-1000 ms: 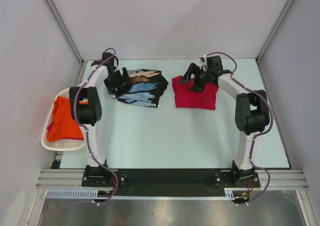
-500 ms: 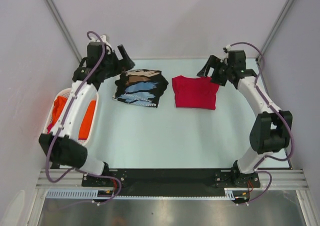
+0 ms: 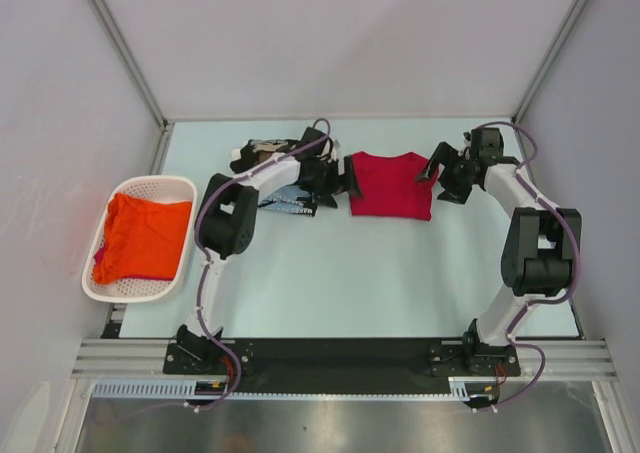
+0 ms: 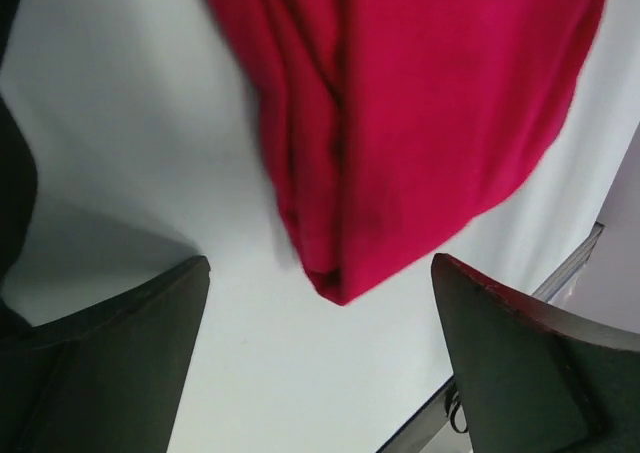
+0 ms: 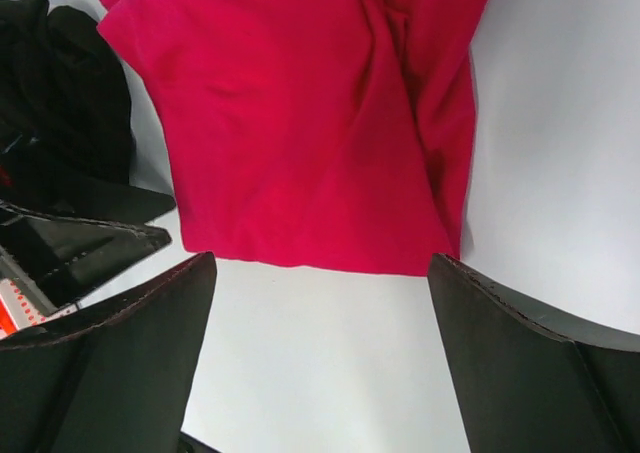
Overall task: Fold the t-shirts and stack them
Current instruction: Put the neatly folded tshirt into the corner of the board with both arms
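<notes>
My left gripper moves to the right in the top view over the crimson t-shirt's edge (image 3: 361,180) (image 4: 343,198) by the black stack next, since the fingers straddle only the t-shirt's corner.
A folded crimson t-shirt (image 3: 392,185) lies flat at the back middle of the table. My left gripper (image 3: 346,181) is open at its left edge; in the left wrist view the shirt's (image 4: 420,103) corner lies between the left gripper's (image 4: 320,273) spread tips. At the shirt's right edge my right gripper (image 3: 441,173) also stands open, and the right wrist view has the hem of the shirt (image 5: 300,123) just beyond the right gripper (image 5: 320,273). The black printed t-shirts (image 3: 283,203) lie left of it, mostly hidden under my left arm. An orange t-shirt (image 3: 140,235) sits in the basket.
The white perforated basket (image 3: 140,181) stands at the table's left edge. My left arm stretches over the black stack. Metal frame posts and the grey walls close in the back and sides. The left gripper's fingers (image 5: 90,238) show in the right wrist view.
My left arm swung from the back left corner across the black stack to the red shirt's left edge. The right gripper dropped to the shirt's right edge. Both stayed open.
</notes>
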You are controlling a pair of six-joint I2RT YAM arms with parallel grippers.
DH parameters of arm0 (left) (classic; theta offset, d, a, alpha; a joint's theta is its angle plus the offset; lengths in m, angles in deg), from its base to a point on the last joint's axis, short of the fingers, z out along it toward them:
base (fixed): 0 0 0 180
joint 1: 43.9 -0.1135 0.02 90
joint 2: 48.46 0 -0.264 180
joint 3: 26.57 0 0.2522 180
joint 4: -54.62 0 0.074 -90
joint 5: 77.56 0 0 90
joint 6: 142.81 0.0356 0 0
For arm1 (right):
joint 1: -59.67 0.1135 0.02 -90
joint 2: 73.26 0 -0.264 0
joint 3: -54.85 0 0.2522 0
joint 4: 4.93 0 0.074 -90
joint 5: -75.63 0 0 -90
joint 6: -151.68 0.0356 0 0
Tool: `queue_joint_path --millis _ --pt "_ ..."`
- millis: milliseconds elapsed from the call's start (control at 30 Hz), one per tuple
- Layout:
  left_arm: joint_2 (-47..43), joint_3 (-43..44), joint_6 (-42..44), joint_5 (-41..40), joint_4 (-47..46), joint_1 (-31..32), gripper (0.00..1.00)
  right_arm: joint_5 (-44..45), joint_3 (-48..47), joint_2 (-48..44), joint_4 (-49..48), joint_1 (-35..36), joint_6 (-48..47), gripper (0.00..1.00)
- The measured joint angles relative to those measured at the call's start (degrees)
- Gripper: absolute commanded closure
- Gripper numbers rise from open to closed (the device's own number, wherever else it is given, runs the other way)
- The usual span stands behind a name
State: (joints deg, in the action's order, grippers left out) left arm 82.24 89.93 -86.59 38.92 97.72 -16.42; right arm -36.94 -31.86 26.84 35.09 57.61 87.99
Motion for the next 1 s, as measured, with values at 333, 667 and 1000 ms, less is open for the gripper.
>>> queue_joint_path --millis 333,667,1000 --pt "3.3 14.5 -1.0 5.5 1.3 0.3 0.00 -0.1 0.0 1.7 -1.0 0.0 0.0 0.07" --pt "9.6 19.0 -1.2 4.2 7.1 0.9 0.00 5.5 -0.2 6.5 -0.3 -0.2 0.4 0.06" --pt "12.6 21.9 -1.7 3.7 10.3 0.9 0.01 4.4 -4.2 13.3 -3.6 -0.4 1.6 0.08"
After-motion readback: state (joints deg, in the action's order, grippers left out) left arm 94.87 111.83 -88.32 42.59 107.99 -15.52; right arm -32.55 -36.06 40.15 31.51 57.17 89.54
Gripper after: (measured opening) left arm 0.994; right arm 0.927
